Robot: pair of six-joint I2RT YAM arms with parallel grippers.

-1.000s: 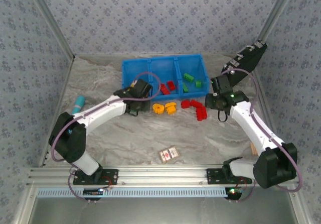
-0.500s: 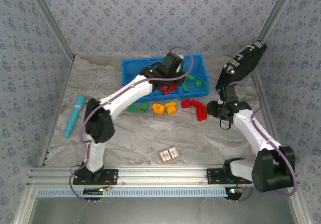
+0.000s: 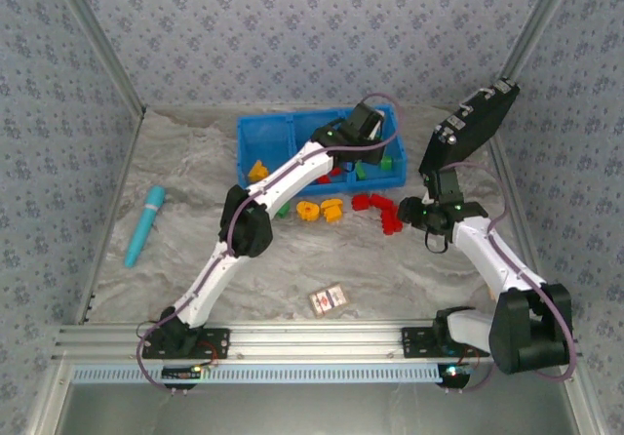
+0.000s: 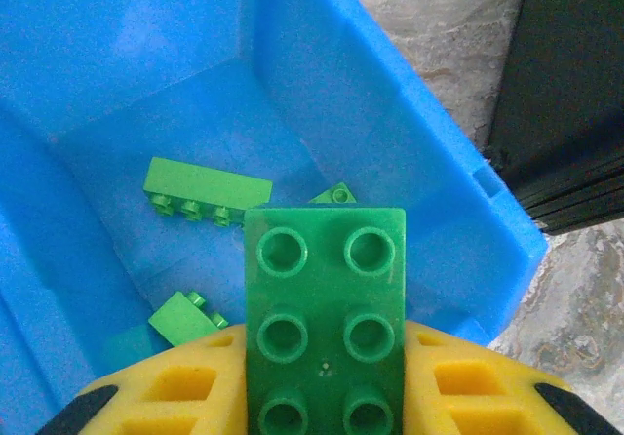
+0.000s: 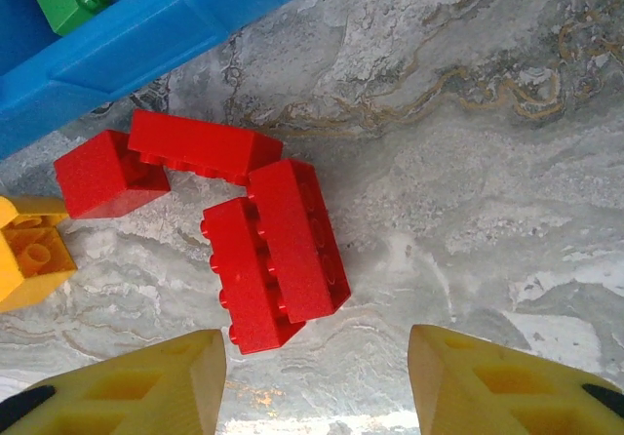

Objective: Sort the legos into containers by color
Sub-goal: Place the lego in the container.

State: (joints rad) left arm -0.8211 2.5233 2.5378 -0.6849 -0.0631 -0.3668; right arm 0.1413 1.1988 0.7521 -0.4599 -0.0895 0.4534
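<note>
The left gripper opens next, steady above the bottom of the container's section among the other green legos, and releases its green lego, since that color gathers there.
My left gripper (image 4: 325,396) is shut on a green lego (image 4: 325,318), its studs facing the camera. It hangs over the right compartment of the blue container (image 4: 390,113), where other green legos (image 4: 205,191) lie. In the top view the left arm reaches across the container (image 3: 268,147). My right gripper (image 5: 317,386) stands open, with nothing between its fingers, just above the table near four red legos (image 5: 283,245). An orange-yellow lego (image 5: 29,255) lies to their left. Orange-yellow legos (image 3: 319,209) and a green one (image 3: 283,208) lie in front of the container.
A black rectangular device (image 3: 473,123) stands right of the container, close to the right arm. A teal cylinder (image 3: 144,223) lies at the far left. A small red-and-white card box (image 3: 329,299) sits near the front edge. An orange-yellow lego (image 3: 257,171) lies in the left compartment.
My left arm has swung from the table in front of the container to above its right compartment, carrying the green lego. My right gripper has opened wider by the red legos.
</note>
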